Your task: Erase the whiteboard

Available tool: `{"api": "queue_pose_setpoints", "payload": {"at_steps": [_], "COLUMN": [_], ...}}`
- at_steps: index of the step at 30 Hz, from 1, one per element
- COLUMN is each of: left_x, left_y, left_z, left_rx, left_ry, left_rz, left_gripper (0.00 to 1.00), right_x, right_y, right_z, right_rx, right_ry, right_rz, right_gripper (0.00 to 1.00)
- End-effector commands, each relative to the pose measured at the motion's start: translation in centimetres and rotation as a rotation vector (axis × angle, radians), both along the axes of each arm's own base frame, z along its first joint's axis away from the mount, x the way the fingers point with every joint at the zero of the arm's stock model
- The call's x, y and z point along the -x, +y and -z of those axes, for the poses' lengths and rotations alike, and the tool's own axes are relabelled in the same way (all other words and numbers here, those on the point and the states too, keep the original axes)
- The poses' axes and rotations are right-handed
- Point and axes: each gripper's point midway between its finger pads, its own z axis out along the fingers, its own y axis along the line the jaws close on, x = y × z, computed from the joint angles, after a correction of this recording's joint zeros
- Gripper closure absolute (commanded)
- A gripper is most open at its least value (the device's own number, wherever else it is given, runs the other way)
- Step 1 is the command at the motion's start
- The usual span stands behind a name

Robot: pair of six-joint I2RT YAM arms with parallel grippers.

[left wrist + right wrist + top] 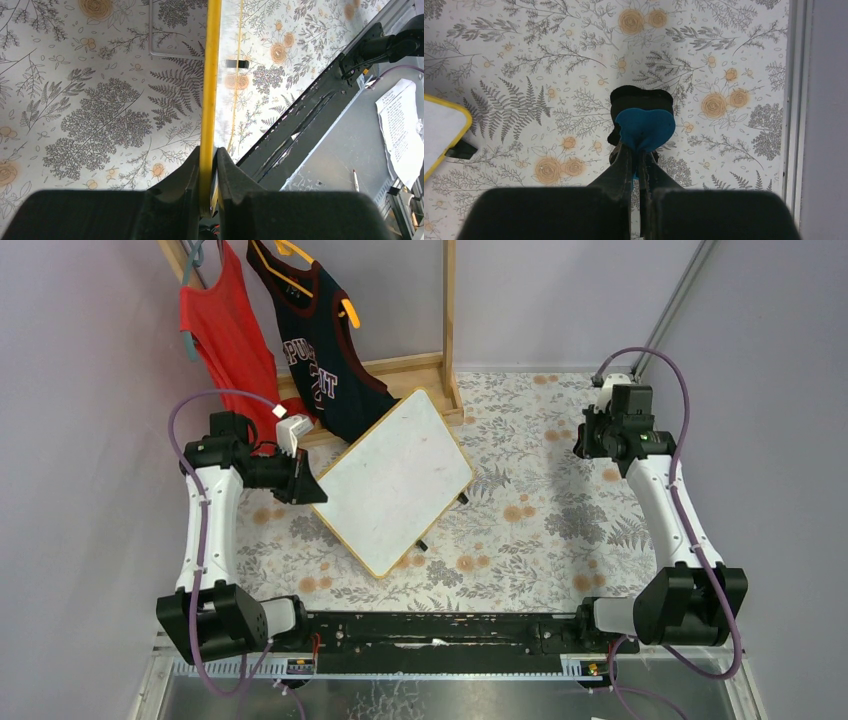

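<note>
The blue eraser (645, 127) will go onto bare floral cloth next, as my right gripper moves down and back to set it there.
The whiteboard (395, 480), white with a yellow frame, stands tilted up on the floral cloth, turned diagonally, and only faint smudges show on its face. My left gripper (303, 483) is shut on its left edge. In the left wrist view the frame (210, 75) runs edge-on between my jaws (209, 161), with a black clip foot (236, 63) beyond. My right gripper (592, 436) is at the right side, well away from the board. In the right wrist view it (638, 155) is shut on a blue-faced eraser (645, 127) above the cloth. The board's corner (441, 131) shows at the left.
A wooden clothes rack (448, 330) stands at the back with a red top (228, 335) and a dark jersey (325, 350) hanging just behind the board. A black rail (430, 628) runs along the near edge. A paper sheet (402, 130) and a pen (355, 180) lie on the metal shelf.
</note>
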Motion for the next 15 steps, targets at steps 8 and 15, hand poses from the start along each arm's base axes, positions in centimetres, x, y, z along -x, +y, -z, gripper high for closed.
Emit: {"api": "queue_pose_setpoints", "payload": {"at_steps": [8,15], "left_x": [-1.8,-2.0], "left_y": [1.5,1.4], "left_z": [-0.1,-0.1], "left_rx": [-0.09,-0.082], "left_ry": [-0.095,-0.083], "left_rz": [-0.039,-0.049], "left_gripper": [0.98,0.91], "right_x": [1.2,2.8], "right_y": [0.4,1.3], "right_z": [1.2,4.1], "right_rx": [-0.034,-0.073], "right_ry": [0.022,0.139], "right_rz": [-0.017,-0.055], "right_gripper": [1.0,1.0]}}
